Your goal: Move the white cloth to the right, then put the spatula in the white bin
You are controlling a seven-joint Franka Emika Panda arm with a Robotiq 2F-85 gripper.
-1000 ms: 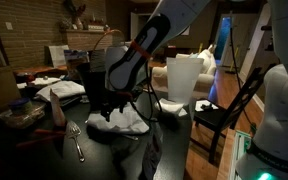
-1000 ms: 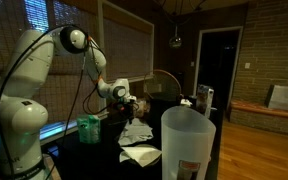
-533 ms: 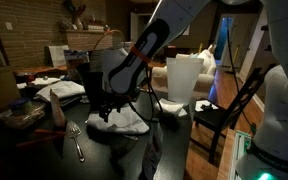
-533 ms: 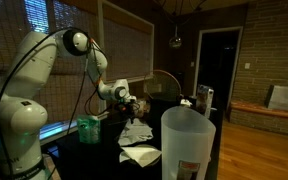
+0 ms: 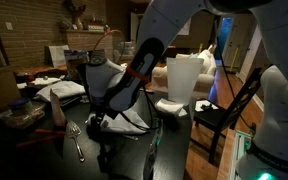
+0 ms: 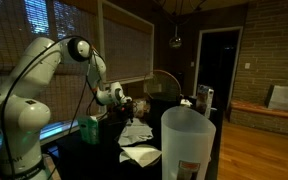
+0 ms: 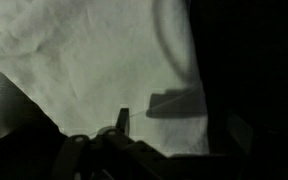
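The gripper moves down and slightly outward onto the white cloth's edge [image 7: 203, 122] next and closes on it, as that edge lies below, between its spread fingers.
The white cloth [image 5: 130, 123] lies crumpled on the dark table and also shows in an exterior view [image 6: 136, 133]. It fills most of the wrist view [image 7: 94, 60]. My gripper [image 5: 102, 126] is low over the cloth's near-left part, also seen in an exterior view [image 6: 117, 99]. In the wrist view its fingers [image 7: 179, 125] are spread apart just above the cloth, holding nothing. The spatula [image 5: 76, 141], a metal utensil, lies on the table left of the cloth. The tall white bin [image 5: 184, 76] stands to the right, and in front in an exterior view [image 6: 189, 140].
A green carton [image 6: 88, 128] stands near the arm's base. A second white sheet [image 6: 140, 155] lies by the bin. A dark chair [image 5: 229, 110] stands at the table's right. Clutter, trays and a red tool [image 5: 56, 112] sit at the left.
The arm has come down and slightly left onto the cloth. The cloth, spatula and bin have not moved.
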